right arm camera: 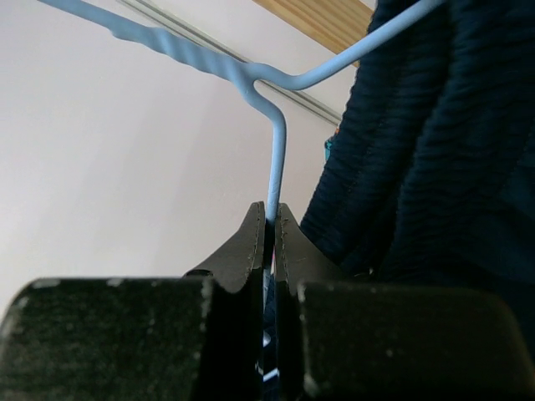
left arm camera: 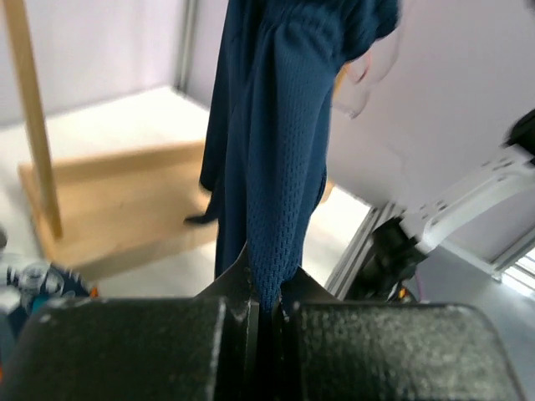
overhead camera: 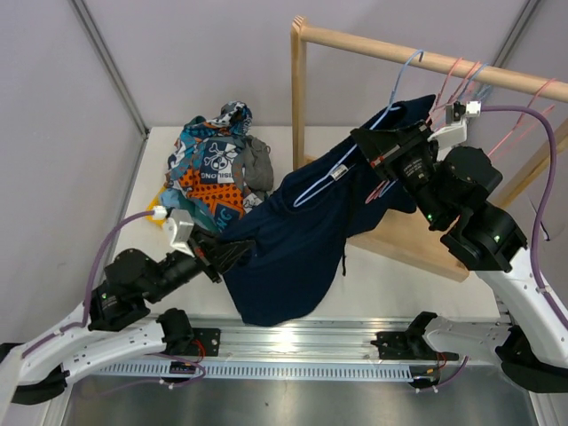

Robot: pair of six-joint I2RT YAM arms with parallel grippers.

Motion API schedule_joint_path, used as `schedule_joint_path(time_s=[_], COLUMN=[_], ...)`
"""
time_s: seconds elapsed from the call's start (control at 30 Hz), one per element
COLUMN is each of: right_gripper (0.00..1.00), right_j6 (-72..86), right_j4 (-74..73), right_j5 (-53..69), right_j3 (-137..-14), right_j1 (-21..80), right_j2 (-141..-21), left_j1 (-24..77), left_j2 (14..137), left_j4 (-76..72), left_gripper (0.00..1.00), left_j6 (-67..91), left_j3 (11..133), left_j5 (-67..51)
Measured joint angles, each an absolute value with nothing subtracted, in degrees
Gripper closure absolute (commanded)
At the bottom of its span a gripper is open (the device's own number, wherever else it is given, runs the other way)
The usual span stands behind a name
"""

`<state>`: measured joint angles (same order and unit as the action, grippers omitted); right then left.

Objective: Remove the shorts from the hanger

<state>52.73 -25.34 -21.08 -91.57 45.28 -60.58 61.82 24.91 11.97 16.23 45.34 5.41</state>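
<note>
My right gripper is going to lift the hanger outward next, lower its hook onto the bare part of the wooden bar beside the pink hangers and release, since the wooden bar lies outward of it.
Navy shorts (overhead camera: 302, 240) hang on a light blue wire hanger (overhead camera: 342, 169) and stretch down toward the left arm. My left gripper (overhead camera: 232, 253) is shut on the lower left edge of the navy shorts (left arm camera: 272, 184); its fingertips (left arm camera: 266, 288) pinch the mesh fabric. My right gripper (overhead camera: 377, 146) is shut on the hanger's wire (right arm camera: 276, 167) just below the twisted neck, with the navy cloth (right arm camera: 435, 167) right beside it. The hanger's hook (overhead camera: 404, 75) is at the wooden rail.
A wooden rack (overhead camera: 399, 53) with a flat base (overhead camera: 417, 235) stands at the back right, with pink hangers (overhead camera: 461, 84) on its rail. A pile of patterned and grey shorts (overhead camera: 217, 169) lies at the back left of the white table (overhead camera: 399, 293).
</note>
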Motion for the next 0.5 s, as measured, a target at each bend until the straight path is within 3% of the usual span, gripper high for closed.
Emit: schedule_joint_path(time_s=[0.5], right_gripper=[1.00], right_j6=[57.93], right_j4=[-25.93], right_j5=[-15.97], right_j3=[-91.46], right_j1=[43.79], right_j2=[-62.19], left_j1=[61.91], left_j2=[43.13], left_j4=[2.13], left_gripper=[1.00], left_j6=[17.41], left_j3=[37.95], left_j5=[9.80])
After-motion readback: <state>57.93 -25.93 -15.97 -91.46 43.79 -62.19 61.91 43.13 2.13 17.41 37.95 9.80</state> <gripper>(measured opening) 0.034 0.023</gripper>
